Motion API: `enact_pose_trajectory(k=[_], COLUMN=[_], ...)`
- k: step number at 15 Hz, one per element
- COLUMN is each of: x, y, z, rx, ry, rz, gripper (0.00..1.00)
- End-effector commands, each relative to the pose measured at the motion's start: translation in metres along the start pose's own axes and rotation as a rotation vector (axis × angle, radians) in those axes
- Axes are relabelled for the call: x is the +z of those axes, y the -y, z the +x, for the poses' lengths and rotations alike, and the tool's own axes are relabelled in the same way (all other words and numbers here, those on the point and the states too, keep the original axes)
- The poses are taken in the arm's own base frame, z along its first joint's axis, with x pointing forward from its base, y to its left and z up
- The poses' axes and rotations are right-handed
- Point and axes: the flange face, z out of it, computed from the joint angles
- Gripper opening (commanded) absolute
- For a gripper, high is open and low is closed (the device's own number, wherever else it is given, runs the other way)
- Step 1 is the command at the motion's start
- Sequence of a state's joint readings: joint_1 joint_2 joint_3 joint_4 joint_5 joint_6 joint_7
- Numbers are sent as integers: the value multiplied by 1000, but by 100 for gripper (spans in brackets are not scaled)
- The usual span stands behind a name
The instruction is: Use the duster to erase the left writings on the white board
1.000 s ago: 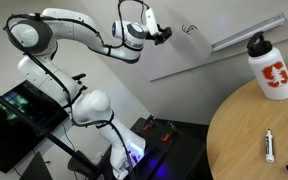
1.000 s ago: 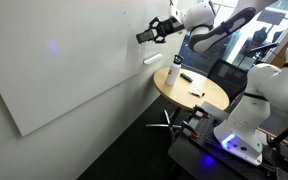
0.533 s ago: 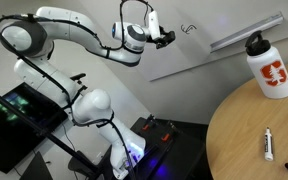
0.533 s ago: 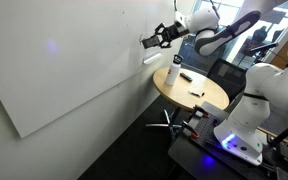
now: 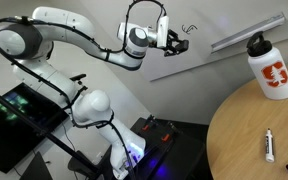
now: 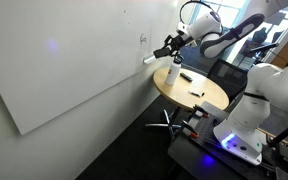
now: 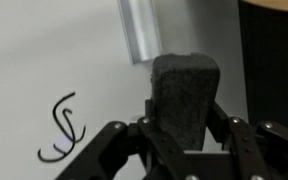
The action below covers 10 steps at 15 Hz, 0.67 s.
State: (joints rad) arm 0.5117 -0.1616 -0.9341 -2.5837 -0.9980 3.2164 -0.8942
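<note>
The tabletop is below my gripper, so I need to move my gripper away from the board (image 5: pixel 219 15) and down to release the duster on the bare wood near the bottle.
My gripper (image 5: pixel 175 42) (image 6: pixel 164 50) is shut on the duster (image 7: pixel 184 92), a dark rectangular block that stands upright between the jaws in the wrist view. It is held in the air, away from the white board (image 5: pixel 219 15) (image 6: pixel 64 70) (image 7: pixel 34 50). A small curly looped black scribble (image 5: pixel 191 28) (image 6: pixel 143 39) (image 7: pixel 66 128) sits on the board, apart from the duster. The scribble shows clearly in the wrist view. The duster does not touch the board.
A silver-grey rail (image 5: pixel 246 33) (image 7: pixel 139 30) runs along the board's edge. A white bottle (image 5: pixel 269 68) (image 6: pixel 171 72) and a marker pen (image 5: pixel 269 146) are on the round wooden table (image 5: pixel 239 140) (image 6: pixel 209 97). A dark monitor (image 5: pixel 19 110) is beside the arm's base.
The gripper has carried the duster away from the board and the curly scribble, toward the table. Its grip has stayed shut.
</note>
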Motion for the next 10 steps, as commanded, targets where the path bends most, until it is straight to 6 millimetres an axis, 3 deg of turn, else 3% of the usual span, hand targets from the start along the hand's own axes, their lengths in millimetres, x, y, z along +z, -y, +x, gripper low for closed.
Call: enact_pose_trajectory(k=[1, 2, 4, 6, 7, 10], x=[0, 4, 4, 4, 4, 26], y=[19, 11, 18, 19, 20, 41], z=[-42, -31, -44, -45, -45, -51], rx=[66, 46, 71, 75, 75, 93], ry=[85, 68, 90, 90, 89, 146], rz=[81, 51, 69, 70, 71, 148], gripper=[28, 53, 53, 53, 28, 28])
